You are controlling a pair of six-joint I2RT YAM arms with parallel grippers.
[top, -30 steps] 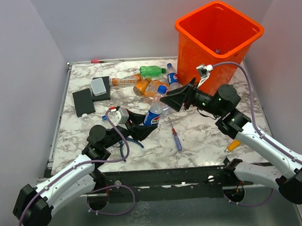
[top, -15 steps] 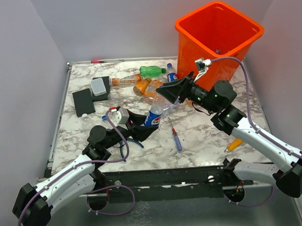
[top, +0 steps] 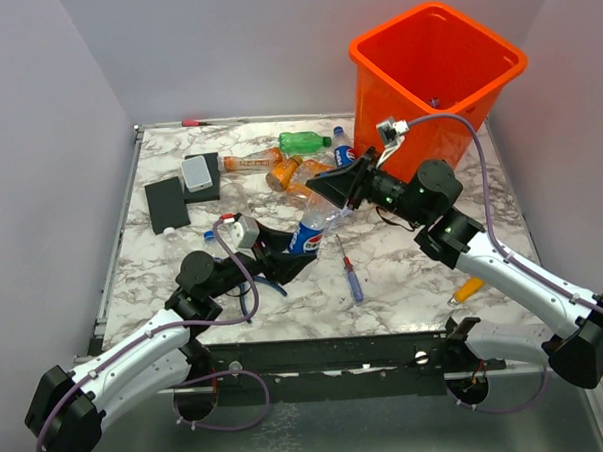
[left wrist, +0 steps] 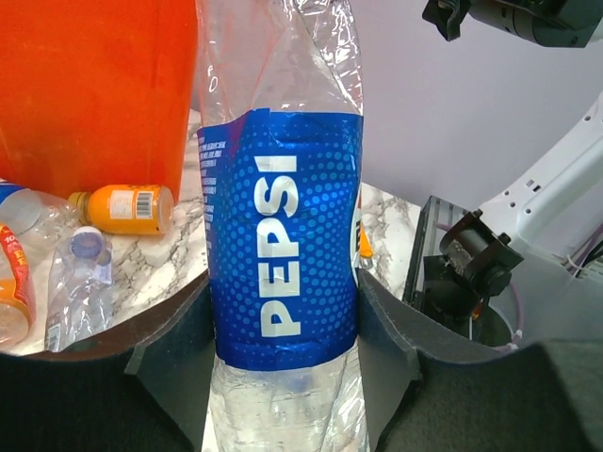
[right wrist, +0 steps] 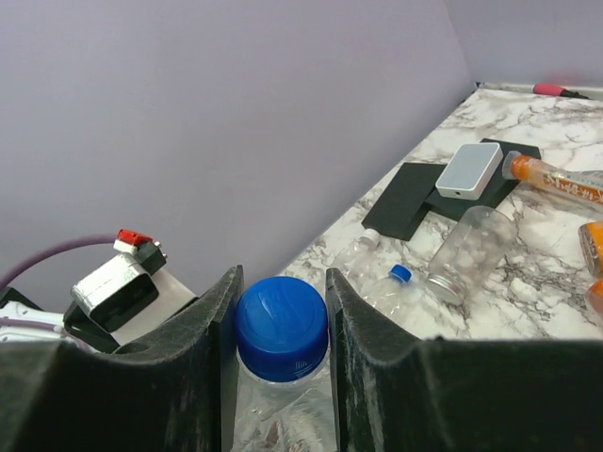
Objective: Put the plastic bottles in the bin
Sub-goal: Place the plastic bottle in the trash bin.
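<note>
My right gripper needs to go up and outward next, toward the right in the top view, over the bin's opening [top: 437, 68] to let go, because the bin's sides are tall.
A clear Pepsi bottle [top: 307, 231] with a blue label [left wrist: 283, 245] and blue cap [right wrist: 281, 328] is held above the table's middle between both arms. My left gripper [top: 291, 254] [left wrist: 283, 282] is shut on its labelled body. My right gripper [top: 328, 197] [right wrist: 281, 278] is shut round its cap end. The orange bin [top: 436, 90] [left wrist: 94, 94] stands at the back right, behind the right gripper. More plastic bottles lie behind: a green one [top: 304, 141], orange ones [top: 284, 172] [left wrist: 127, 207] and a clear one [left wrist: 80, 282].
A blue-and-red screwdriver [top: 349, 269] lies right of the left gripper, and blue-handled pliers [top: 259, 288] under it. Black pads [top: 167, 202] and a grey box [top: 196, 172] sit at the back left beside a clear jar [right wrist: 466, 250]. A yellow-handled tool [top: 466, 289] lies by the right arm.
My right gripper moved left from the bin's front to the Pepsi bottle's top and closed round its cap. The left gripper stayed put, holding the bottle.
</note>
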